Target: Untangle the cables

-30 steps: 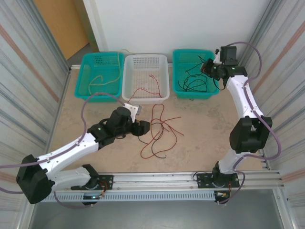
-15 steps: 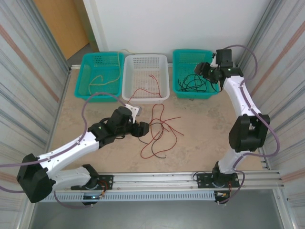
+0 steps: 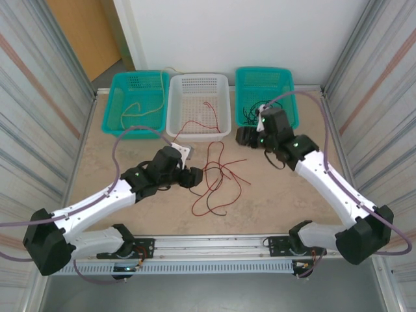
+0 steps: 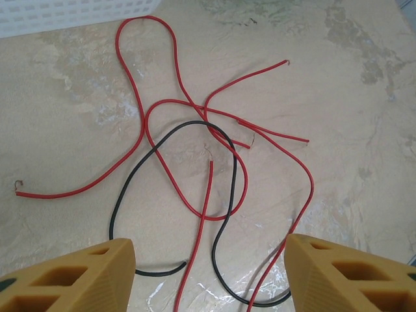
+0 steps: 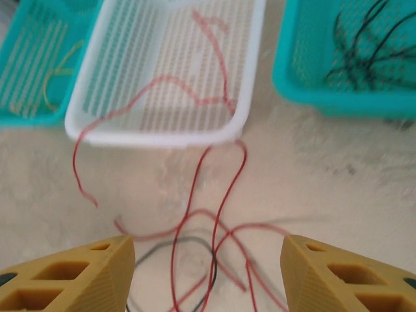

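My right gripper needs to move back and down onto that cable end (image 3: 235, 179) (image 5: 250, 277), beside the crossing, since one red cable's end lies on another piece of red cable.
A tangle of red cables (image 3: 220, 170) with one black cable (image 4: 224, 170) woven through it lies on the table in front of the white basket (image 3: 177, 112). Another red cable (image 5: 162, 81) lies in that basket and hangs over its front rim. My left gripper (image 3: 197, 175) hovers open just left of the tangle; its yellow fingers (image 4: 71, 279) straddle red and black strands without touching them. My right gripper (image 3: 242, 136) is open over the table right of the white basket, looking down on the tangle (image 5: 214, 240). Black cables (image 3: 255, 112) lie in the right teal basket (image 3: 286, 84).
The left teal basket (image 3: 117, 97) holds a yellow-tan cable (image 3: 133, 107). All three baskets stand in a row at the back of the table. Corrugated walls close in both sides. A metal rail (image 3: 214, 246) runs along the near edge.
My right gripper opened over the right teal basket, then the arm swung forward and left, down toward the table beside the white basket. The left arm has hardly moved.
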You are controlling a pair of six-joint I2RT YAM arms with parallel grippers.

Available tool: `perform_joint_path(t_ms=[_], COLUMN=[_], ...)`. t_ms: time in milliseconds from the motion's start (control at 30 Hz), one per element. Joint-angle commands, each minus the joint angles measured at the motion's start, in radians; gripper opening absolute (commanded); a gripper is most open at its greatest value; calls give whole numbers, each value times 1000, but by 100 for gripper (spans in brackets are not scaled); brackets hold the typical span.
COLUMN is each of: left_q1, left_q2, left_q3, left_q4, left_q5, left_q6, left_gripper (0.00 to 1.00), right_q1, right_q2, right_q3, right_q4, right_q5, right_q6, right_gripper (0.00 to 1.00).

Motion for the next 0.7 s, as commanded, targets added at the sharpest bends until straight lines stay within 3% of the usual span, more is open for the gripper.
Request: perform_joint_path(t_ms=[0, 367, 667], left_q1=[-14, -54, -74], left_q2=[15, 191, 377], left_q3=[3, 34, 130], left_q4=[10, 77, 91], left_q5=[0, 40, 27], left_q6=[-12, 10, 24], left_gripper=[61, 55, 42], right_q1=[33, 77, 80], right_q2=[-39, -110, -69], right_q3=[-99, -357, -407], right_q4=[-6, 52, 104], right_q5=[88, 52, 19], right_q6=[62, 244, 285], right_gripper=[60, 58, 57])
